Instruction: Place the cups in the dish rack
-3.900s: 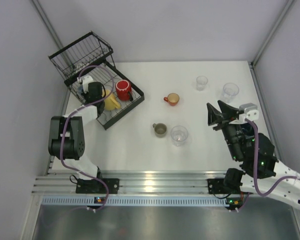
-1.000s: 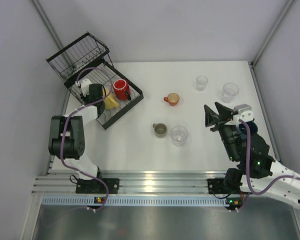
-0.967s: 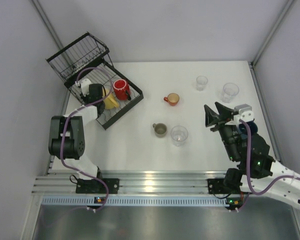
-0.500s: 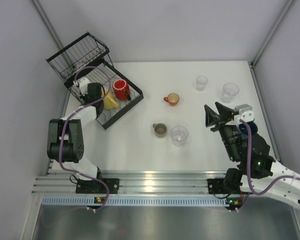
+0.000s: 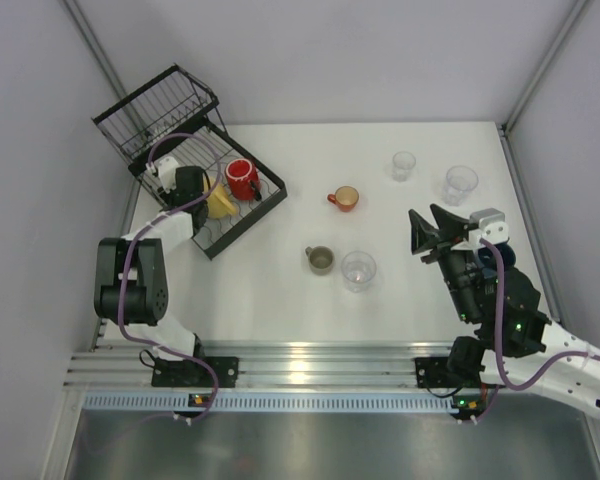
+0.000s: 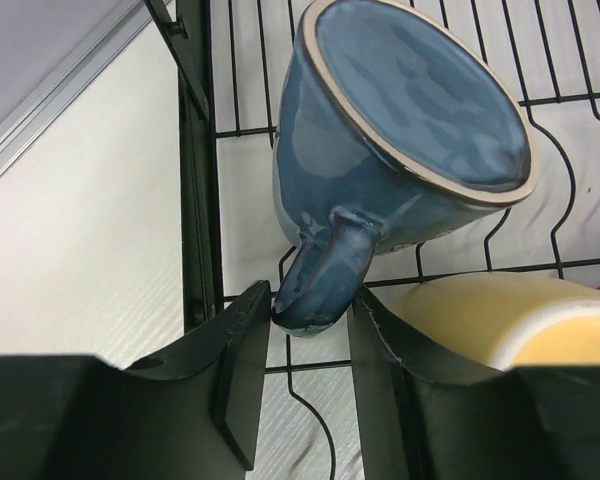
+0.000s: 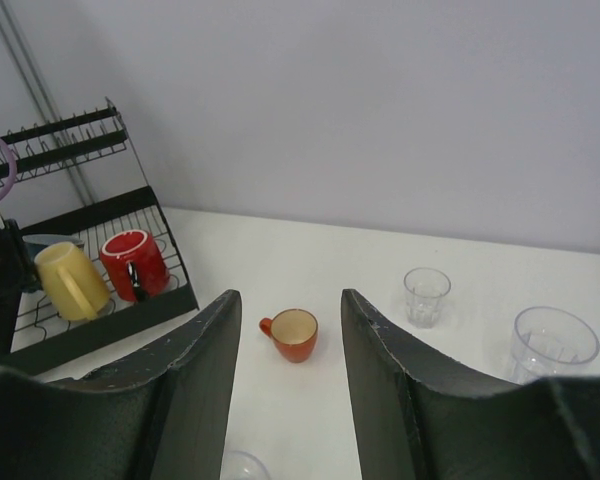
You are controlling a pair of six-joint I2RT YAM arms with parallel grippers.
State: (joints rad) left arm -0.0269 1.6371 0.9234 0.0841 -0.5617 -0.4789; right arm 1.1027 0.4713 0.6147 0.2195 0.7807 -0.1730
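My left gripper lowers slightly back next and releases the blue mug on the bare wires between the yellow mug (image 5: 221,203) and the rack's edge, as they lie below it.
The black wire dish rack (image 5: 248,213) stands at the far left. A red mug (image 5: 244,178) and a yellow mug (image 5: 221,203) lie in its tray part. My left gripper (image 5: 185,186) reaches into the tray; in the left wrist view it (image 6: 308,300) is part open around the handle of a blue mug (image 6: 400,130) that it holds tilted bottom up beside the yellow mug (image 6: 500,320). An orange-red mug (image 5: 344,198), an olive-grey mug (image 5: 320,260) and three clear tumblers (image 5: 359,270) (image 5: 404,165) (image 5: 460,184) stand on the table. My right gripper (image 5: 427,232) is open and empty above the table's right side.
The rack's taller basket part (image 5: 155,112) leans at the far left corner by the wall. In the right wrist view the orange-red mug (image 7: 293,334) lies ahead between the open fingers (image 7: 205,350). A dark blue thing (image 5: 490,256) shows partly under the right arm.
Over the last second my left arm's elbow shifted slightly left. Since 3.9 s ago the rack has shifted a little and my right gripper has moved slightly left.
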